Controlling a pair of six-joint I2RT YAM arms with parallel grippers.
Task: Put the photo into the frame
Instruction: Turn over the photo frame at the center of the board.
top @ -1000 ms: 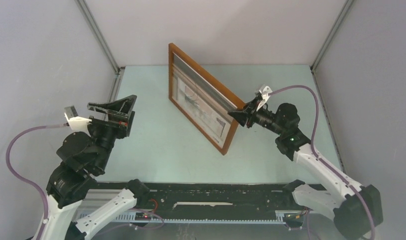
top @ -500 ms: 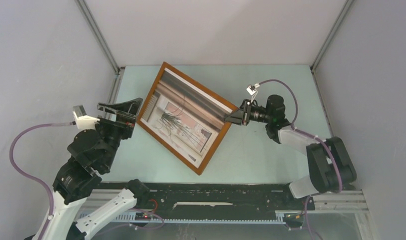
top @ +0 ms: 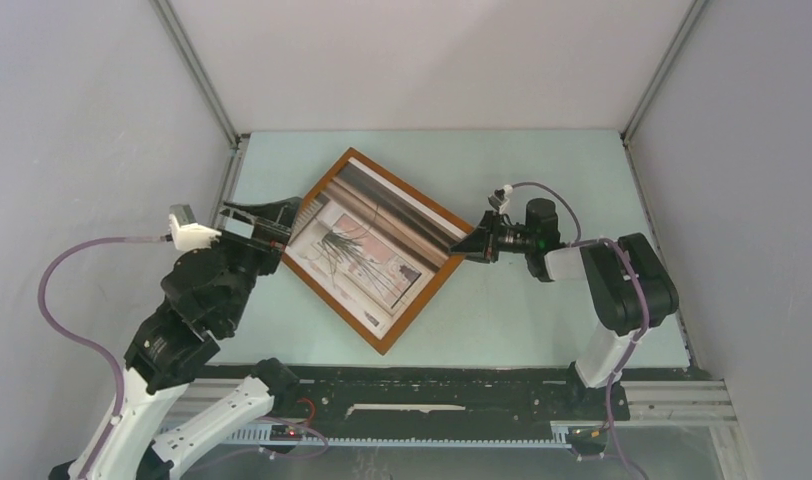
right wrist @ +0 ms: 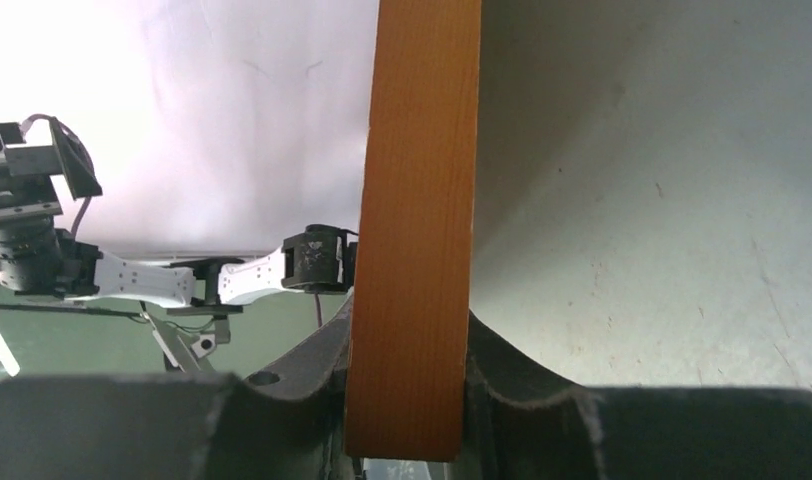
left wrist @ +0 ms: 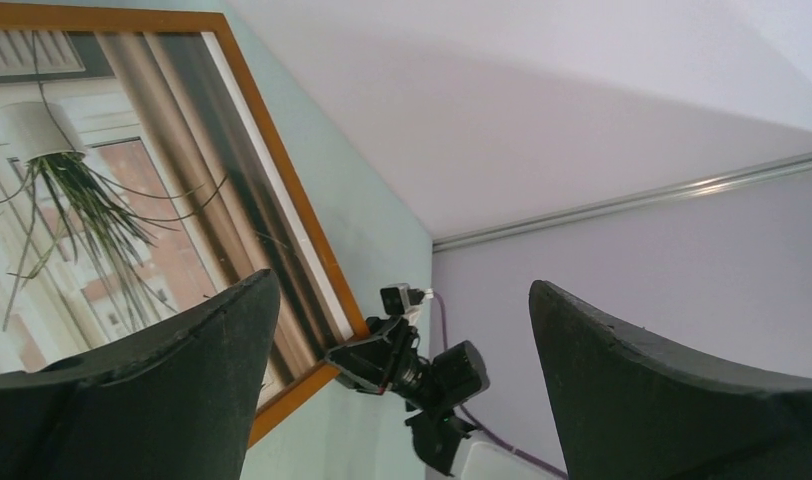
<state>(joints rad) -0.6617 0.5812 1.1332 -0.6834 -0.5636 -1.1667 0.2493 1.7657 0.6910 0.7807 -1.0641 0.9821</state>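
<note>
The photo is already inside the frame, so the robot's right gripper will next carry the frame to the right in the top view and down onto the green table.
The frame, thin orange-brown wood, lies low over the middle of the table with the photo showing inside it, dark stripes along its far-right edge. My right gripper is shut on the frame's right corner. In the right wrist view the wooden edge stands pinched between both fingers. My left gripper is open and empty at the frame's left corner. In the left wrist view the frame and photo show behind the left finger, and the right gripper shows between the two fingers.
The pale green table is enclosed by grey walls with aluminium posts at the back corners. A black rail runs along the near edge between the arm bases.
The frame, upright on its edge a second ago, has been tipped down to the left, picture side up. The right gripper lowered with it. The left gripper moved in to the frame's left corner.
</note>
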